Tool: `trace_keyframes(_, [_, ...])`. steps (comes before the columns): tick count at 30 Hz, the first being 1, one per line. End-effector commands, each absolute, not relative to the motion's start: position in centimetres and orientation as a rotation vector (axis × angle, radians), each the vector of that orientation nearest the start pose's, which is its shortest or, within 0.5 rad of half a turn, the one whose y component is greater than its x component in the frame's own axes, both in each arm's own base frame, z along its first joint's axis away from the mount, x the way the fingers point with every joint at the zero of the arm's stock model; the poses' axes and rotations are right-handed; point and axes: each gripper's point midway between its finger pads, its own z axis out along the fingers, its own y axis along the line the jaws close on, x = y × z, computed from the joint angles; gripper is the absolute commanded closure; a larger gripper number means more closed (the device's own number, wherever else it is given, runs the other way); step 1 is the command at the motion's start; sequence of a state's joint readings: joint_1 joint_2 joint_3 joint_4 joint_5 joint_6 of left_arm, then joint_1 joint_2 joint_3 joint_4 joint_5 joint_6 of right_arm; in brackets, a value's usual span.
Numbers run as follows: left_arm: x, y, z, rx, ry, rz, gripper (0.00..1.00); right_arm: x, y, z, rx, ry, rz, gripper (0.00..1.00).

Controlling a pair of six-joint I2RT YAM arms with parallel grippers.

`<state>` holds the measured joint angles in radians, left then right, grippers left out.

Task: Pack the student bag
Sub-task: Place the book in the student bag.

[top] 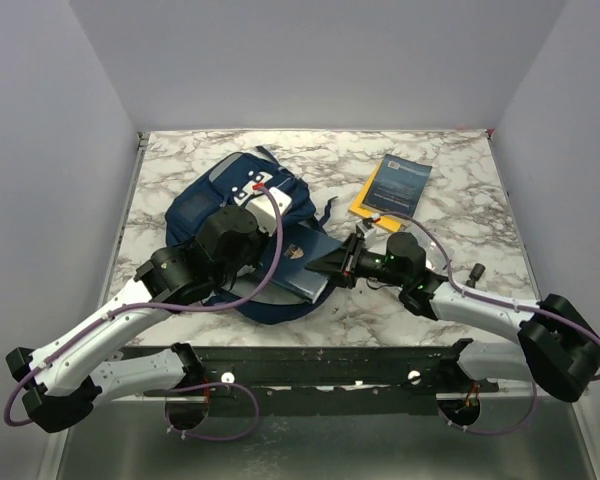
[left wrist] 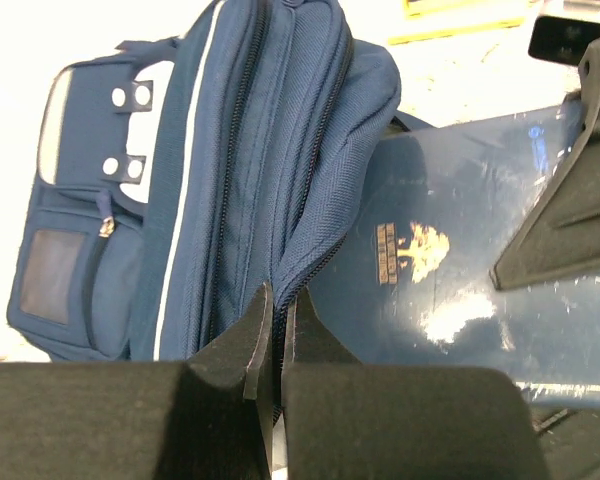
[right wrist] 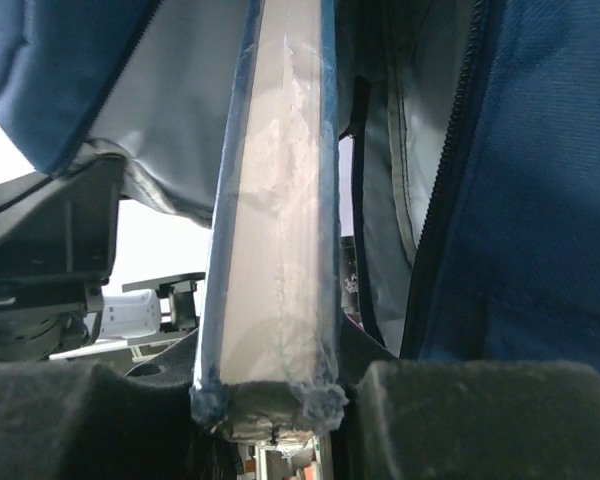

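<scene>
I will next push my right gripper down and to the left in the top view, deeper into the bag's opening (top: 267, 274), because the navy book still sticks out there.
The navy student bag (top: 225, 200) lies on the marble table, left of centre, with its main zip open. My left gripper (left wrist: 278, 305) is shut on the zip edge of the bag's opening (left wrist: 310, 270); in the top view it (top: 248, 250) sits over the bag. My right gripper (top: 343, 262) is shut on a navy book with a gold emblem (top: 305, 262), held at the bag's mouth. In the right wrist view the book (right wrist: 275, 250) stands edge-on between my fingers, with the bag's grey lining (right wrist: 420, 150) around it. The book's cover also shows in the left wrist view (left wrist: 430, 260).
A second book with a dark blue cover lies on top of a yellow book on the table at the back right. Grey walls close the table on three sides. The dark rail holding the arm bases (top: 320, 365) runs along the near edge.
</scene>
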<state>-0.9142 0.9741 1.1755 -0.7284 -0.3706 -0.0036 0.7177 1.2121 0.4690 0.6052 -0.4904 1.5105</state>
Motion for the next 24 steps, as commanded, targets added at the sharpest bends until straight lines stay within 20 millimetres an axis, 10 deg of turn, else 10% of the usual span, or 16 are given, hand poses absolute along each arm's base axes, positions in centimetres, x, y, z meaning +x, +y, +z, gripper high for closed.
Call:
trace_keyframes(1, [24.7, -17.8, 33.8, 0.621, 1.724, -0.078, 1.0, 21.3, 34.6, 26.3, 0.319, 1.917, 1.95, 1.0])
trace_keyframes(15, [23.7, -20.4, 33.5, 0.713, 1.518, -0.238, 1.0, 31.6, 41.4, 20.7, 0.515, 1.831, 1.66, 1.0])
trace_keyframes(24, [23.3, -20.6, 31.3, 0.738, 1.526, -0.257, 1.0, 34.1, 46.5, 16.8, 0.483, 1.72, 1.712, 0.94])
